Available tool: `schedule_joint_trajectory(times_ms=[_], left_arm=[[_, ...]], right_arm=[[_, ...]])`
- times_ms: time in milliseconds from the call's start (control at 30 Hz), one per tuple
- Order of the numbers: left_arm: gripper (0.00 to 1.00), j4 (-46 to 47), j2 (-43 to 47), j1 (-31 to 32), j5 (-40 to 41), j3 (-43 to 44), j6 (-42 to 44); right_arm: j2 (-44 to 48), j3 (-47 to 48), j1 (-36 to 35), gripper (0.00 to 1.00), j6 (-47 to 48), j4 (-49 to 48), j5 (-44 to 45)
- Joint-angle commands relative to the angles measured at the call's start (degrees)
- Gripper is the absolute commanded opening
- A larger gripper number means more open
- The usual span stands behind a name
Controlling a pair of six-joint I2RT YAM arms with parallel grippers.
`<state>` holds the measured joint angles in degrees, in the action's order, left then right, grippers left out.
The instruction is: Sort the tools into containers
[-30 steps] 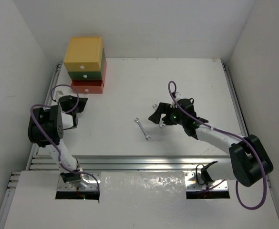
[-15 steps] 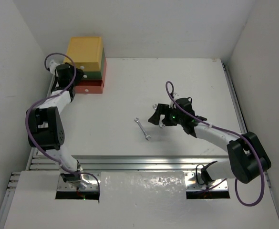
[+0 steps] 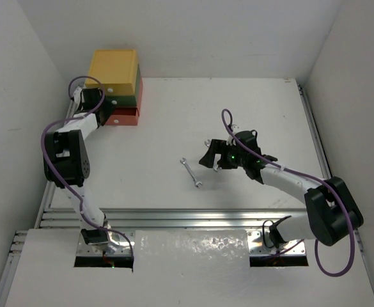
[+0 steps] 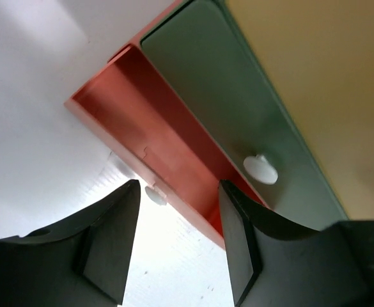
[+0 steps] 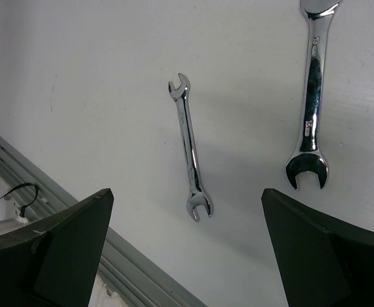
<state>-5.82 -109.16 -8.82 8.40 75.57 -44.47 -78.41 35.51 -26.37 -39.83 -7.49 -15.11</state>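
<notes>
My right gripper will move to its left in the top view and down to the small wrench's handle [image 3: 190, 173] [image 5: 188, 144], because the handle is below it on that side and fits between my fingers.
The three stacked drawers stand at the back left: yellow [image 3: 113, 67] on top, dark green [image 3: 128, 100] in the middle, red-orange [image 3: 124, 118] at the bottom. In the left wrist view the red-orange drawer [image 4: 174, 153] shows its open inside, and its white knob [image 4: 153, 194] lies between my fingers. My left gripper [image 3: 96, 104] [image 4: 177, 211] is open at that drawer's front, touching nothing. A small silver wrench [image 3: 191, 173] [image 5: 190, 157] lies mid-table. A larger wrench [image 5: 311, 102] lies beside it. My right gripper [image 3: 208, 157] [image 5: 187, 201] is wide open above them. Screwdrivers and knife are out of view.
The green drawer's knob [image 4: 260, 169] sits just right of my left fingers. White walls close in the table at the back and both sides. A metal rail [image 3: 193, 214] runs along the near edge, also showing in the right wrist view [image 5: 142, 268].
My left arm has swung from the table's left side up to the drawer stack and set its open jaws at the red-orange drawer's front. The right arm has barely moved.
</notes>
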Motion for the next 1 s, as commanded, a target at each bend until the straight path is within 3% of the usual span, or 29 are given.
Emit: schedule_joint_trajectory(times_ms=[0, 233, 400, 500, 767, 967], left_arm=[[0.49, -0.41, -2.18, -0.06, 0.83, 3.88, -0.27], [0.38, -1.91, -6.67, -0.14, 0.82, 6.08, -0.44], [0.35, -0.94, -6.33, -0.06, 0.56, 3.62, -1.06], [0.17, -1.12, -4.84, -0.14, 0.21, 2.65, -1.23], [0.17, 1.60, 4.48, -0.14, 0.39, -5.60, -2.02], [0.15, 3.37, 3.08, -0.14, -3.30, -7.98, -3.34]], right_arm=[[0.01, 2.37, 0.18, 0.99, 0.81, -1.74, -0.53], [-0.51, 2.46, 0.18, 0.99, 0.81, -1.92, -0.44], [-0.69, 2.46, 0.18, 0.99, 0.64, -1.92, -0.79], [-0.43, 2.29, 0.18, 0.99, 0.64, -1.92, -0.71], [-0.34, 2.11, 0.18, 0.99, 0.28, -2.27, -1.15], [-1.22, 2.37, 0.27, 0.99, 0.37, -2.01, -2.02]])
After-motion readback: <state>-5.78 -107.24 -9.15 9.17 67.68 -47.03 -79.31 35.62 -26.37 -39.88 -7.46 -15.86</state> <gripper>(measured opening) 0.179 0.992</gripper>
